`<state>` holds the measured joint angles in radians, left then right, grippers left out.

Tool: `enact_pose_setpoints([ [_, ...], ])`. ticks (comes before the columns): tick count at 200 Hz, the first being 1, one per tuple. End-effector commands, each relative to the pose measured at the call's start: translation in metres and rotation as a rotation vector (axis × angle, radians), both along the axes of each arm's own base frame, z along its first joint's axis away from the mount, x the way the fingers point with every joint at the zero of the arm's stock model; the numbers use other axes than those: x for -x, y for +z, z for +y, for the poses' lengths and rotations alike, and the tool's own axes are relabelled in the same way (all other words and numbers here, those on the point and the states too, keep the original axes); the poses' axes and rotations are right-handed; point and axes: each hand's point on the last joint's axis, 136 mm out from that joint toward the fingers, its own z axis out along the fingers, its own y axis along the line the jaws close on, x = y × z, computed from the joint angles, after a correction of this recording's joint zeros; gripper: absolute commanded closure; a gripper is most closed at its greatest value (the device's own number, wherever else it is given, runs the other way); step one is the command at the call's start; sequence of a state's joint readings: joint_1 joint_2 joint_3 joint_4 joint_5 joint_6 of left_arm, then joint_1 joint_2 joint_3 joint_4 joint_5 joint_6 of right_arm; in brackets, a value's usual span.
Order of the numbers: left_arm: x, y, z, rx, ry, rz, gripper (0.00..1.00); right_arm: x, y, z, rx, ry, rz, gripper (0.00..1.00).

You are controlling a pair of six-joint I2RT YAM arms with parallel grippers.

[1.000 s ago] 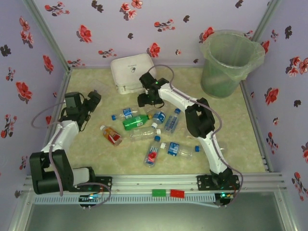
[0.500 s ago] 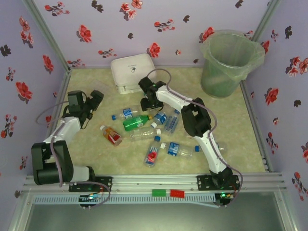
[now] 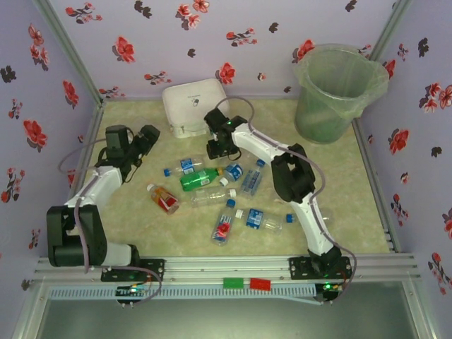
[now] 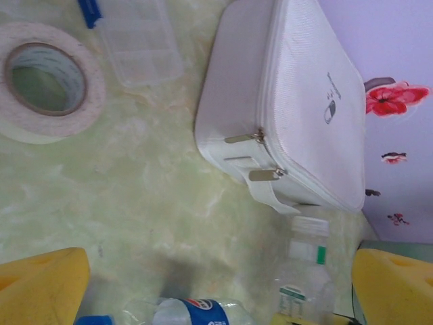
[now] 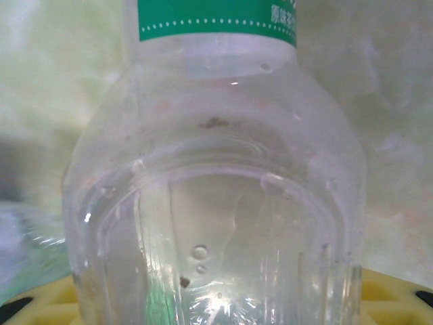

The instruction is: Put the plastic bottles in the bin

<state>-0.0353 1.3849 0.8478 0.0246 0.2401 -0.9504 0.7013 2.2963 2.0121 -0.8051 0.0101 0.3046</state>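
Note:
The bin's opening is outward and higher up, so my right gripper should next lift the clear green-labelled bottle [image 5: 216,169] outward over the bin's rim to let it go.
Several plastic bottles lie mid-table: a green bottle [image 3: 199,179], a red-labelled bottle [image 3: 164,199], and blue-labelled clear ones [image 3: 185,167] [image 3: 261,219]. My right gripper [image 3: 215,150] points down beside the white box, shut on a clear green-labelled bottle [image 5: 216,169], whose body crowds the right wrist view. The same bottle [image 4: 304,277] lies with its cap toward the box. My left gripper [image 3: 146,139] is open with nothing held; its yellow fingertips [image 4: 40,284] stand far apart over a blue-labelled bottle [image 4: 196,313]. The bin [image 3: 339,88] stands at the far right corner.
A white zipped box [image 3: 194,107] sits at the back centre, close to both grippers. A tape roll [image 4: 47,81] and a flat clear plastic case with compartments [image 4: 139,40] lie to its left. Flowered walls close in the table on three sides.
My left gripper has swung right and toward the white box. The right gripper dipped slightly beside the box and stays over the same spot.

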Motion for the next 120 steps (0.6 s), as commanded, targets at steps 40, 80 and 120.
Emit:
enact_pose_setpoints([
  [40, -0.036, 0.044, -0.056, -0.052, -0.163, -0.165, 0.0, -0.003, 0.146, -0.019, -0.312, -0.031, -0.196, 0.52],
  [80, -0.036, 0.058, -0.107, -0.154, -0.335, -0.2, 0.0, -0.019, 0.219, -0.096, -0.392, -0.16, -0.337, 0.53],
  [120, -0.028, 0.063, -0.129, -0.345, -0.443, -0.201, 0.0, -0.053, 0.28, -0.204, -0.315, -0.391, -0.533, 0.54],
])
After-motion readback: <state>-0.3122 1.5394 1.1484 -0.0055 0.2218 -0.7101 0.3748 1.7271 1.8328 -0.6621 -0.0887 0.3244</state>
